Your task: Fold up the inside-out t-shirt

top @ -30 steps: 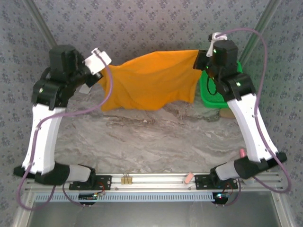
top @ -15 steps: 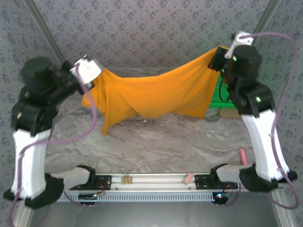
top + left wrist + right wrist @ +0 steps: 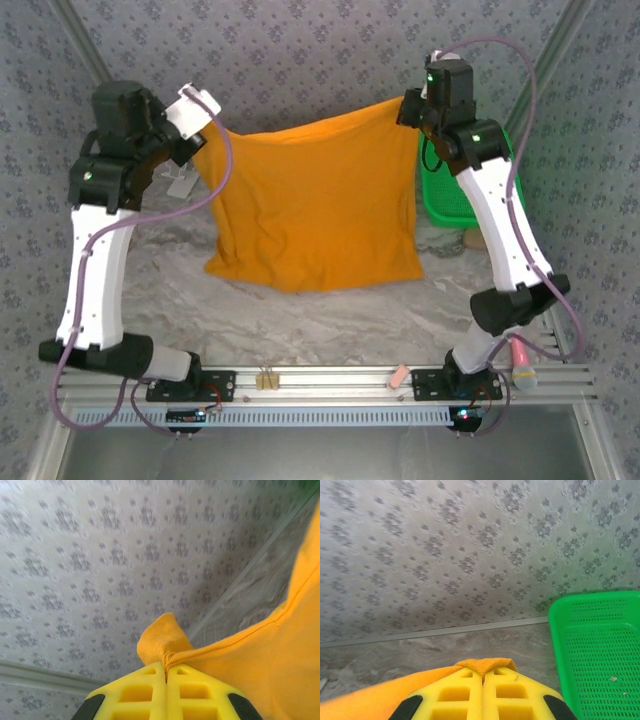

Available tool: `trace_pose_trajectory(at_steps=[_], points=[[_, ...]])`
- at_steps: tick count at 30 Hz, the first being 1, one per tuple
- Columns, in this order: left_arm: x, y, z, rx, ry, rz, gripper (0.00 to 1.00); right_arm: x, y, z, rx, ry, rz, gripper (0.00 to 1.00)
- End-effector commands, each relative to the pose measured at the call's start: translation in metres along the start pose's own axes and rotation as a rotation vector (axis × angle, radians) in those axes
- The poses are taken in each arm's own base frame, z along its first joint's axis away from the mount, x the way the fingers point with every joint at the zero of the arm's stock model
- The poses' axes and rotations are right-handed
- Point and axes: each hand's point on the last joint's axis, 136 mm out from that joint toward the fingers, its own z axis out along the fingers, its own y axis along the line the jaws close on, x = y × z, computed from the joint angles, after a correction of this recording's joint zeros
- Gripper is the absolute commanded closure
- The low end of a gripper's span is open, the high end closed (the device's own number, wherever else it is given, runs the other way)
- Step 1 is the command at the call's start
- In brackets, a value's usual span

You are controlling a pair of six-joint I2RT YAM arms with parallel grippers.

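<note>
The t-shirt [image 3: 312,205] is still hanging between both arms. Its pinched corner will next be lowered toward the marble table by my left gripper and then let go while still well above it.
The orange t-shirt [image 3: 312,205] hangs as a flat sheet between both arms, its lower edge resting on the marble table [image 3: 300,320]. My left gripper [image 3: 200,140] is shut on the shirt's upper left corner; in the left wrist view the yellow fingers [image 3: 145,690] pinch a bunched hem of the t-shirt [image 3: 165,645] at the left gripper [image 3: 165,667]. My right gripper [image 3: 412,108] is shut on the upper right corner; the right wrist view shows orange t-shirt cloth [image 3: 487,664] squeezed at the right gripper [image 3: 483,672].
A green mesh basket [image 3: 440,195] stands at the right behind the right arm, also as the basket [image 3: 592,645] in the right wrist view. A pink object [image 3: 520,355] lies near the right base. Patterned walls close in the back and sides.
Both arms have moved the shirt's top edge at nearly the same height and drawn it taut. The cloth, sagging in the middle before, now hangs straight down as a wide panel.
</note>
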Motion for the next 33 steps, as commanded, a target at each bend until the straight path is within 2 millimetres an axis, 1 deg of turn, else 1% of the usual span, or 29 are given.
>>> trace_pose_trajectory(at_steps=[1, 2, 3, 4, 7, 9, 10, 12, 13, 15, 17, 18, 20, 21, 23, 24, 25, 26, 27, 29, 30, 31, 32, 33], points=[[-0.049, -0.012, -0.072, 0.044, -0.247, 0.016, 1.00, -0.022, 0.012, -0.089, -0.081, -0.116, -0.032, 1.00], [-0.049, -0.023, -0.077, 0.073, -0.269, 0.019, 1.00, -0.018, 0.016, -0.105, -0.109, -0.131, -0.035, 1.00], [-0.054, -0.029, -0.090, 0.079, -0.307, 0.023, 1.00, -0.013, 0.020, -0.120, -0.130, -0.144, -0.032, 1.00], [-0.058, -0.035, -0.104, 0.087, -0.343, 0.024, 1.00, -0.013, 0.018, -0.143, -0.149, -0.173, -0.020, 1.00], [-0.075, -0.043, -0.143, 0.106, -0.450, 0.047, 1.00, -0.012, 0.018, -0.193, -0.209, -0.224, 0.005, 1.00], [-0.092, -0.041, -0.168, 0.113, -0.539, 0.056, 1.00, -0.015, 0.015, -0.213, -0.253, -0.252, 0.053, 1.00], [-0.103, -0.039, -0.180, 0.117, -0.593, 0.051, 1.00, -0.017, 0.016, -0.222, -0.281, -0.261, 0.071, 1.00], [-0.124, -0.030, -0.207, 0.094, -0.687, 0.053, 1.00, -0.023, 0.019, -0.231, -0.320, -0.274, 0.091, 1.00], [-0.132, -0.024, -0.216, 0.075, -0.719, 0.052, 1.00, -0.028, 0.021, -0.234, -0.336, -0.280, 0.097, 1.00], [-0.142, -0.018, -0.225, 0.064, -0.754, 0.068, 1.00, -0.040, 0.023, -0.238, -0.336, -0.297, 0.100, 1.00], [-0.147, -0.014, -0.221, 0.061, -0.756, 0.089, 1.00, -0.051, 0.025, -0.238, -0.324, -0.313, 0.079, 1.00], [-0.148, -0.009, -0.212, 0.053, -0.741, 0.092, 1.00, -0.057, 0.025, -0.233, -0.299, -0.320, 0.064, 1.00], [-0.144, 0.004, -0.180, 0.020, -0.670, 0.088, 1.00, -0.066, 0.020, -0.217, -0.244, -0.321, 0.054, 1.00], [-0.139, 0.010, -0.157, 0.014, -0.614, 0.089, 1.00, -0.068, 0.017, -0.202, -0.216, -0.304, 0.063, 1.00], [-0.124, 0.022, -0.109, 0.019, -0.509, 0.063, 1.00, -0.064, 0.007, -0.164, -0.175, -0.244, 0.112, 1.00], [-0.115, 0.024, -0.086, 0.044, -0.469, 0.047, 1.00, -0.057, 0.000, -0.139, -0.157, -0.196, 0.151, 1.00], [-0.102, 0.025, -0.060, 0.085, -0.434, 0.027, 1.00, -0.048, -0.007, -0.112, -0.138, -0.147, 0.186, 1.00], [-0.090, 0.024, -0.038, 0.122, -0.406, 0.007, 1.00, -0.040, -0.012, -0.090, -0.118, -0.113, 0.208, 1.00], [-0.074, 0.022, -0.012, 0.162, -0.367, -0.015, 1.00, -0.028, -0.018, -0.063, -0.094, -0.072, 0.225, 1.00], [-0.040, 0.009, 0.040, 0.236, -0.277, -0.041, 1.00, 0.001, -0.023, -0.014, -0.067, 0.021, 0.248, 1.00], [-0.021, -0.001, 0.066, 0.277, -0.226, -0.050, 1.00, 0.021, -0.026, 0.014, -0.050, 0.078, 0.264, 1.00], [-0.002, -0.012, 0.092, 0.320, -0.179, -0.059, 1.00, 0.040, -0.029, 0.037, -0.039, 0.130, 0.276, 1.00], [0.013, -0.021, 0.113, 0.356, -0.147, -0.064, 1.00, 0.060, -0.032, 0.062, -0.024, 0.185, 0.287, 1.00], [0.032, -0.032, 0.138, 0.394, -0.108, -0.074, 1.00, 0.081, -0.035, 0.086, -0.014, 0.235, 0.304, 1.00]])
